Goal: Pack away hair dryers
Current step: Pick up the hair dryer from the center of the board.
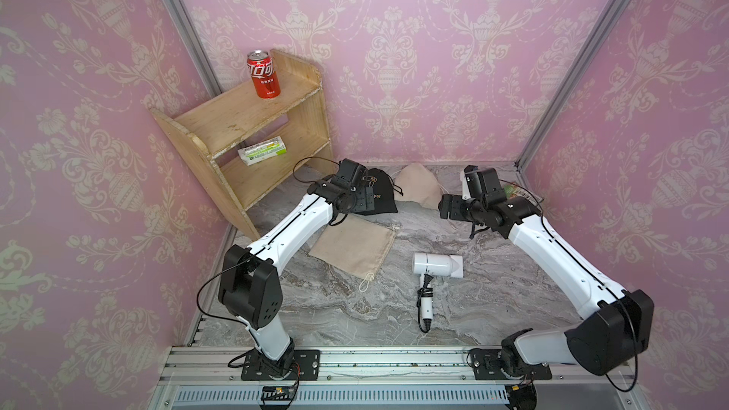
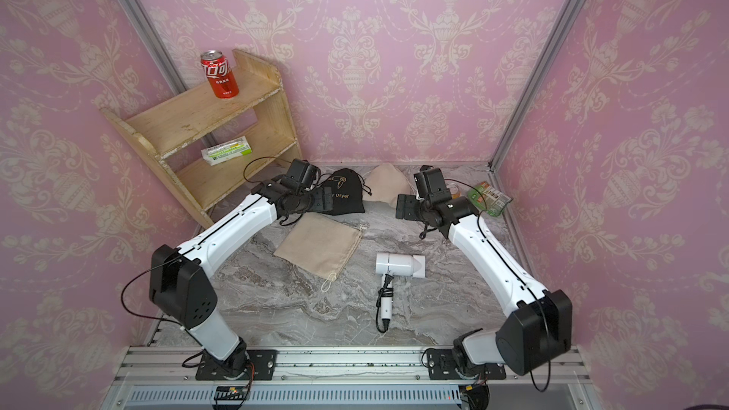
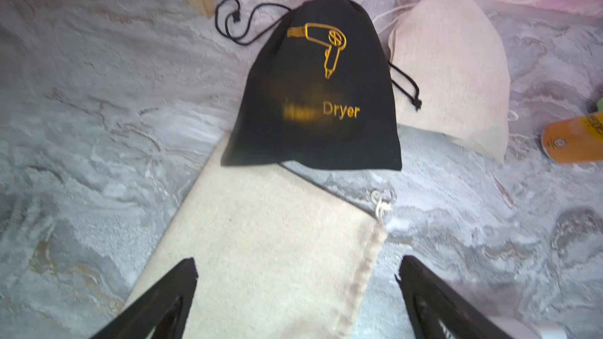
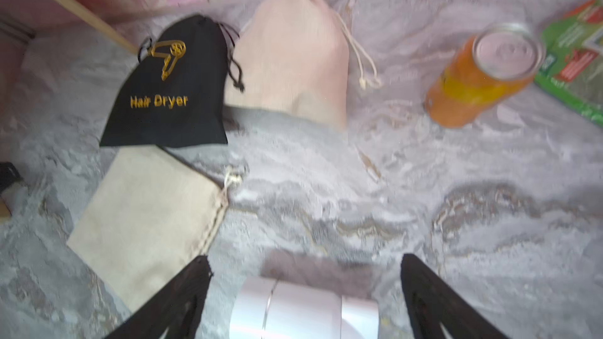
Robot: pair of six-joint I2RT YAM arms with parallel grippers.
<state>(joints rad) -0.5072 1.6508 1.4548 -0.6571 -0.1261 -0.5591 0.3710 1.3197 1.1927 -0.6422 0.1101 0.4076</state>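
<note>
The left gripper moves back past the flat beige pouch next and comes down onto the hair dryer's cord-wrapped handle (image 1: pixel 426 297), which is slimmer than the hair dryer's body.
One white hair dryer (image 1: pixel 438 265) lies on its side mid-table, its black cord (image 1: pixel 425 301) bundled toward the front edge. My right gripper (image 4: pixel 306 260) hovers open above it, and the barrel (image 4: pixel 303 308) shows between and below the fingers, untouched. My left gripper (image 3: pixel 298 262) is open over a flat beige pouch (image 3: pixel 261 256), just short of a bulging black pouch (image 3: pixel 316 92) printed "Hair Dryer" with its drawstring pulled shut. A second, full beige pouch (image 1: pixel 418 189) sits by the back wall. In both top views the two grippers (image 1: pixel 365 201) (image 1: pixel 449 207) face each other near the back.
A wooden shelf (image 1: pixel 252 128) stands at the back left with a red can (image 1: pixel 263 74) on top and a green-and-white box (image 1: pixel 262 150) below. An orange can (image 4: pixel 479 76) and a green packet (image 2: pixel 489 197) lie at the back right. Pink walls enclose three sides.
</note>
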